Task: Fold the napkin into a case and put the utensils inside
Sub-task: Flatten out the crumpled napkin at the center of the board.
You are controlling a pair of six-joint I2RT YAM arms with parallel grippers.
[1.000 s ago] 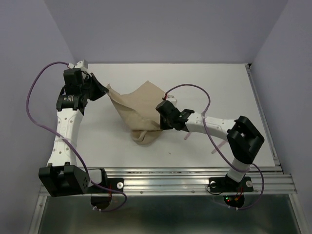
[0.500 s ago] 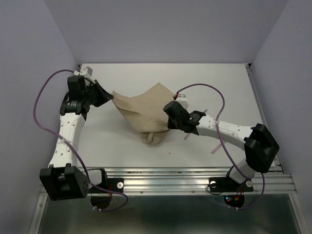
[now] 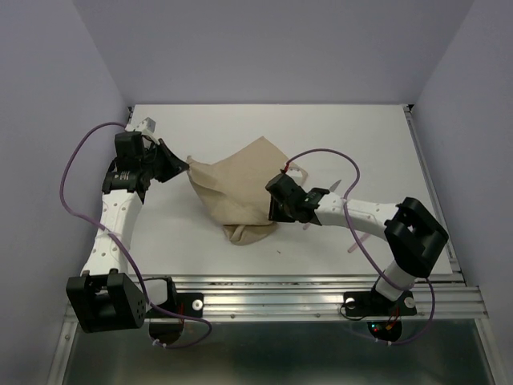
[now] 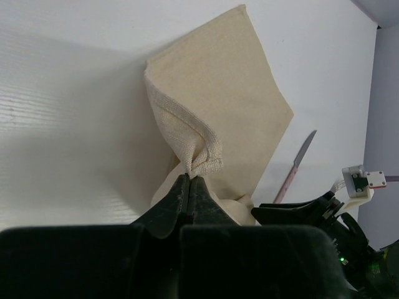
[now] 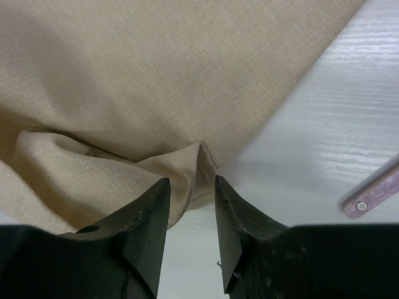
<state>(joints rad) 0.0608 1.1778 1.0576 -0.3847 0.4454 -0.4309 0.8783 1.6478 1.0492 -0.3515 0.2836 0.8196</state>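
Observation:
My right gripper will next lower a little at the napkin's near edge and close its fingers on the raised hem fold (image 3: 275, 226) (image 5: 192, 179), since it is lined up with the gap between my open fingertips.
The beige napkin (image 3: 232, 188) lies crumpled and partly lifted at the table's middle. My left gripper (image 3: 181, 167) is shut on its left corner, and the left wrist view shows the hemmed corner (image 4: 202, 159) bunched at the closed fingertips (image 4: 189, 178). My right gripper (image 3: 276, 213) is open at the napkin's near right edge, with a fold of the hem (image 5: 198, 163) between its fingertips (image 5: 190, 182). A knife (image 3: 335, 185) with a pinkish handle (image 4: 288, 180) lies under the right arm. A second pink handle (image 3: 353, 245) pokes out nearer; no fork tines are visible.
The right forearm (image 3: 361, 212) and its purple cable (image 3: 321, 152) stretch over the utensils. A metal rail (image 3: 321, 293) runs along the table's near edge. Walls close in the left, back and right.
My left gripper moved right with the napkin corner, so the cloth shifted right and sagged lower. My right gripper moved toward the near edge along the cloth's right side.

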